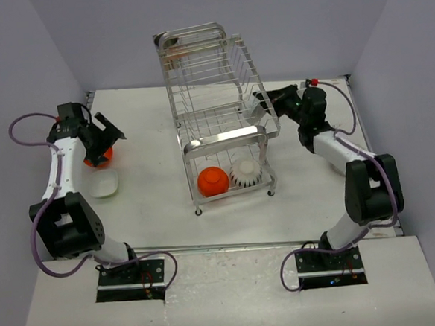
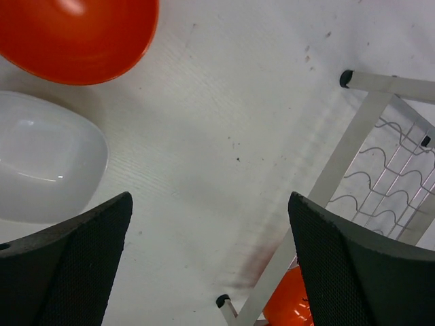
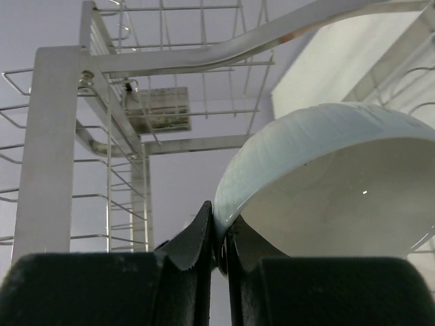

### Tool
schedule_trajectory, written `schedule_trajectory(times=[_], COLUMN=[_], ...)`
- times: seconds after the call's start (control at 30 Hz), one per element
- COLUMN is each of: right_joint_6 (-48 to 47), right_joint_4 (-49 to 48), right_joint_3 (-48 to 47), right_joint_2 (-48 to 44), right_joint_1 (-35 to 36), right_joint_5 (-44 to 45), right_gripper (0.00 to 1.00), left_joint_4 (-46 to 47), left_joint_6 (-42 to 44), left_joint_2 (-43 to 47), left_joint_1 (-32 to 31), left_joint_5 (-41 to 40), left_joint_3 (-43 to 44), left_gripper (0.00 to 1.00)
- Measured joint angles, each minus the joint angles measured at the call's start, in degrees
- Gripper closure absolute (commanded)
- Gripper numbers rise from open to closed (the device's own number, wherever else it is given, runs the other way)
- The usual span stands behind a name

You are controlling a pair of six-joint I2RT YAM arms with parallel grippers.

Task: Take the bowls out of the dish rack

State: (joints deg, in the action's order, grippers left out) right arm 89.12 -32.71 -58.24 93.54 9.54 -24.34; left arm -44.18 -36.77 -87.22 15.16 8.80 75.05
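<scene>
The robot's right gripper should next swing away from the rack (image 1: 219,137) and down to release the white bowl on the tabletop, because the spot on the tabletop near the side (image 1: 338,123) is empty.
The chrome dish rack (image 1: 219,137) stands mid-table. Its lower tier holds an orange bowl (image 1: 213,180) and a ribbed white bowl (image 1: 246,174). Another orange bowl (image 1: 96,159) and a plain white bowl (image 1: 103,184) sit on the table at the left. My left gripper (image 1: 109,133) hangs open and empty just above them; its wrist view shows that orange bowl (image 2: 75,34), the white bowl (image 2: 41,159) and the rack's foot bar (image 2: 336,170). My right gripper (image 1: 267,98) is at the rack's right side. It is shut (image 3: 219,234) on the rim of a white bowl (image 3: 340,183).
Grey walls close the table in on the left, back and right. The rack's upper tier wires (image 3: 54,136) rise close to the right gripper. The rack's small black foot (image 2: 222,300) is near the left gripper's view bottom.
</scene>
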Motion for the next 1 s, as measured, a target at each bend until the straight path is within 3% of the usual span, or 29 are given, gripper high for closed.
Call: schedule_trajectory(times=[0.17,0.27,0.5,0.73,1.0], right_joint_6=[-15.4,-25.7,-46.3,-56.9,-62.7], right_joint_4=[24.7,41.7,70.7,85.8,93.7], right_joint_3=[-12.7,-25.6,-58.2,-61.3,-62.6], right_joint_2=[-1.1,0.8,15.4,24.7,30.3], right_joint_1=[-4.5,-7.5,-13.8,-15.8,-16.0], right_joint_5=[-3.3,-3.9,0.5,9.7,18.8], right_gripper=[1.00,1.00,1.00,1.00,1.00], left_joint_4=[1.4,1.5,1.6,1.7,1.8], left_joint_6=[0.7,1.0,1.5,2.1,2.1], left_joint_2=[-0.6,-1.9,-4.9,-6.0,-6.4], left_joint_1=[-5.9,-9.0,-10.5,-11.6,-13.2], left_joint_5=[-0.2,-0.1,0.0,0.5,2.7], left_joint_3=[0.1,0.2,1.8,4.0,6.9], left_gripper=[0.05,0.06,0.06,0.07,0.11])
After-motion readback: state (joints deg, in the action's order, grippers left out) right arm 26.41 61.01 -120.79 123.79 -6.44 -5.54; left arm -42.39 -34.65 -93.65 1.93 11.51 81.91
